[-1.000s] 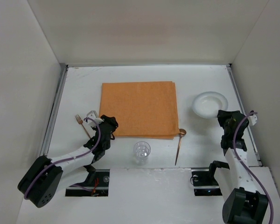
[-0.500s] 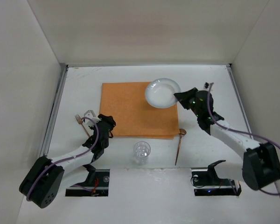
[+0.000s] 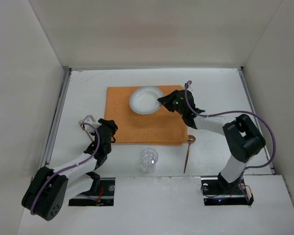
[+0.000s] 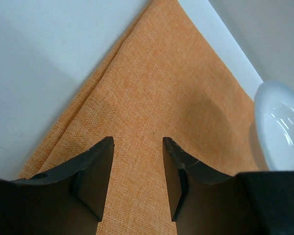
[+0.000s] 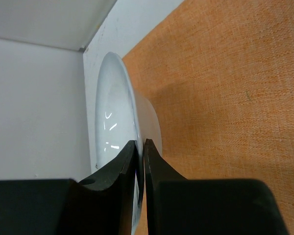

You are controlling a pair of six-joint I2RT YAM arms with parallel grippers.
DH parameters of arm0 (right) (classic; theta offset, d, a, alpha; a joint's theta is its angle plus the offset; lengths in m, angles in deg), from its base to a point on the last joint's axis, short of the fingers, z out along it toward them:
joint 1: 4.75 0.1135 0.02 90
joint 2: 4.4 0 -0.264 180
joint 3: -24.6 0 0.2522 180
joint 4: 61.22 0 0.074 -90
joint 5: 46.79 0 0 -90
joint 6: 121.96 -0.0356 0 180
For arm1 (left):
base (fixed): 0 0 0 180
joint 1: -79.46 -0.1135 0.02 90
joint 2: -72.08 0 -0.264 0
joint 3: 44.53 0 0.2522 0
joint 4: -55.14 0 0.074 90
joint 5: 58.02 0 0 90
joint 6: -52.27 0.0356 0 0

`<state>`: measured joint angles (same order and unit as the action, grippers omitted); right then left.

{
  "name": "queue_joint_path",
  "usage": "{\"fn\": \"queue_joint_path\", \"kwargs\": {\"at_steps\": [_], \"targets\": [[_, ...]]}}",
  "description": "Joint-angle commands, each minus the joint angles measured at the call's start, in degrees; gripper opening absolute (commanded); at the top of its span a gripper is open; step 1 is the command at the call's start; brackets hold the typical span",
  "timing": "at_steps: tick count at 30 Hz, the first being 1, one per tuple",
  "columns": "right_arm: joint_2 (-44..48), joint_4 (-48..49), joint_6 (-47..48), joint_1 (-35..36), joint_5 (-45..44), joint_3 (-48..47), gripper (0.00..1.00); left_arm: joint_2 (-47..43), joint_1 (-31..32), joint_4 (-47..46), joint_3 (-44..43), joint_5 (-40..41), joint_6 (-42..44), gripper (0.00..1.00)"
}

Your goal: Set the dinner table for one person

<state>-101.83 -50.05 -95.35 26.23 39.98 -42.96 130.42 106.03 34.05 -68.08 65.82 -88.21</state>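
Observation:
The placemat's middle (image 3: 144, 118) is below my right gripper and back from it, so I should next move my right gripper back and down and release the plate there.
A white plate (image 3: 145, 99) hangs tilted over the back of the orange placemat (image 3: 137, 125) on the dinner table (image 3: 83, 88). My right gripper (image 3: 164, 101) is shut on the plate's right rim. In the right wrist view the jaws (image 5: 141, 145) pinch the thin rim of the plate (image 5: 112, 117) above the placemat (image 5: 225, 98). My left gripper (image 3: 111, 128) is open and empty at the placemat's near left edge. In the left wrist view its fingers (image 4: 137, 147) straddle bare placemat (image 4: 152, 98), with the plate (image 4: 279, 129) at the right.
A clear glass (image 3: 148, 159) stands in front of the placemat. A bronze spoon (image 3: 188, 149) lies to the placemat's near right. A fork (image 3: 82, 125) lies left of the left arm, partly hidden. Metal rails (image 3: 59, 115) border the table.
My right arm has swung left, carrying the plate from the table's right side to over the placemat. The left gripper has crept slightly toward the placemat's edge.

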Motion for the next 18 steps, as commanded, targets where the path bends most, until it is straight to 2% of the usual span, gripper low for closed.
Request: {"fn": "queue_joint_path", "kwargs": {"at_steps": [1,6,18], "targets": [[-1.4,10.8,-3.1,1.7,-0.9,-5.0,0.1,-0.4,-0.2,-1.0,0.1,0.0,-0.8,0.41],[-5.9,11.3,-5.0,3.9,-0.9,-5.7,0.1,-1.0,-0.1,-1.0,0.0,0.2,-0.4,0.41],[-9.2,12.2,-6.2,4.5,-0.6,-1.9,0.14,-1.4,-0.1,-1.0,-0.1,-0.2,-0.3,0.41]]}}
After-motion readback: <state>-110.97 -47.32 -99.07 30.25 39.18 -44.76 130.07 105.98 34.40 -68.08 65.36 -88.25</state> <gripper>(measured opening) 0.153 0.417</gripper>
